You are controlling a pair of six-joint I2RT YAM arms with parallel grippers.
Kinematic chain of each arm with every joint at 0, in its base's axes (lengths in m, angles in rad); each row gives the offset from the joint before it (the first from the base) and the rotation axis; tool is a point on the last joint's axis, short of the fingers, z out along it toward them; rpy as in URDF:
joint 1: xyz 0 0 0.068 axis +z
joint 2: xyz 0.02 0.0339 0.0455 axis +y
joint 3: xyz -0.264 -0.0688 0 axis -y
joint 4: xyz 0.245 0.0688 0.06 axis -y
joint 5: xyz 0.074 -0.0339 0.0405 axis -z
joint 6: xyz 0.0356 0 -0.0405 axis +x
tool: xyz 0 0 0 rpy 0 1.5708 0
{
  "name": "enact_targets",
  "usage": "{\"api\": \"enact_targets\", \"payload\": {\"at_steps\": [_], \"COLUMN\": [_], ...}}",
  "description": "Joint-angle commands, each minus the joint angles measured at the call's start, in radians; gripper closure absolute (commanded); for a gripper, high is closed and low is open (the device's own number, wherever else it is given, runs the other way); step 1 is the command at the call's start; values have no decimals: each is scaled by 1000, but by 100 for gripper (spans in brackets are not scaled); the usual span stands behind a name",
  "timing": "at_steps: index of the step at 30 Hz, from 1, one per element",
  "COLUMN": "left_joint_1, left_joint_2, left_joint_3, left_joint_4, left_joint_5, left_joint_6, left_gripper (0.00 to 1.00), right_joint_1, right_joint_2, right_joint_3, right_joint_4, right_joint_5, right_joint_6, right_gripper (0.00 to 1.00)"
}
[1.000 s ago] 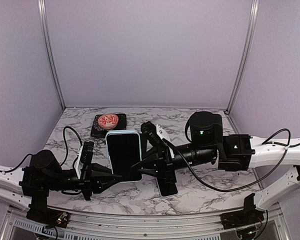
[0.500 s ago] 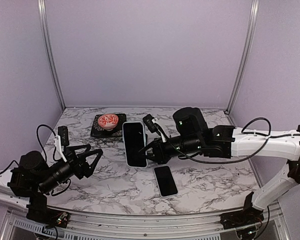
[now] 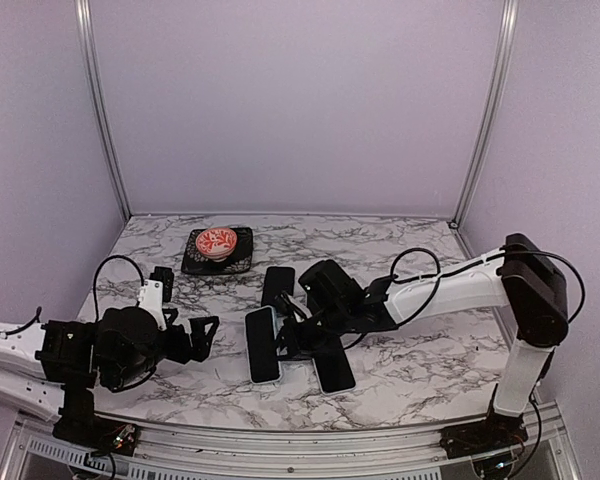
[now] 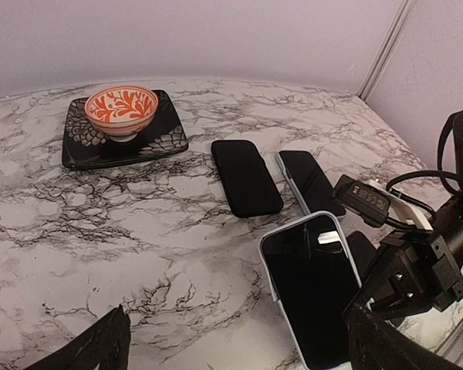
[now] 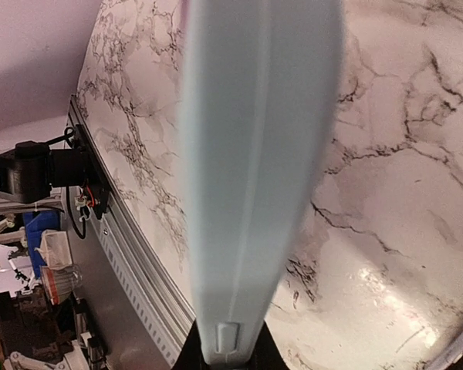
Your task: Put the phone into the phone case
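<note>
My right gripper moves down next until the raised case rests on the tabletop below, under the case and the gripper, and then releases the case's long edge.
The phone (image 3: 262, 348), dark screen up, sits inside a pale-blue phone case (image 4: 269, 274) low over the front middle of the table. My right gripper (image 3: 286, 340) is shut on the case's right long edge. In the right wrist view the case (image 5: 255, 154) is seen edge-on, pinched between the fingers of the right gripper (image 5: 225, 348). My left gripper (image 3: 195, 335) stands open to the left of it, touching nothing. Its fingertips (image 4: 100, 347) frame the bottom corners of the left wrist view, with bare table at the left gripper (image 4: 239, 356).
A red-patterned bowl (image 3: 217, 242) sits on a black square plate (image 3: 192, 262) at the back left. A black phone-shaped slab (image 3: 277, 285) lies behind the case, another (image 3: 332, 365) to its right. The left wrist view shows a silver-edged phone (image 4: 309, 181) beside the black slab (image 4: 247, 177).
My left gripper opened, let go of the cased phone and drew back left. My right gripper carried the cased phone down from mid-air to low over the table's front middle.
</note>
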Motion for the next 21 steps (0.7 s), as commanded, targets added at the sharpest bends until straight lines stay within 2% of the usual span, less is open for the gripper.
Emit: {"api": "enact_targets", "payload": {"at_steps": [1, 6, 10, 14, 16, 21], "left_joint_1": [62, 188, 240, 291, 310, 379], "left_joint_2": [103, 191, 240, 271, 271, 276], "left_joint_3": [85, 108, 115, 114, 110, 97], "left_joint_4": [-80, -90, -89, -89, -89, -81], "left_joint_5": [99, 238, 262, 295, 296, 312], "left_joint_6": [-7, -14, 21, 42, 52, 83], "left_gripper": [1, 1, 1, 1, 1, 1], "right_joint_1": [-5, -24, -30, -32, -33, -34], "right_joint_2": [59, 105, 132, 145, 147, 148], "right_joint_3": [-19, -53, -63, -62, -48, -33], "right_joint_4": [233, 250, 199, 152, 81, 4], "right_joint_5": [-113, -113, -95, -74, -34, 24], "right_joint_6": [146, 172, 144, 120, 84, 55], "right_gripper": [100, 100, 88, 81, 72, 68]}}
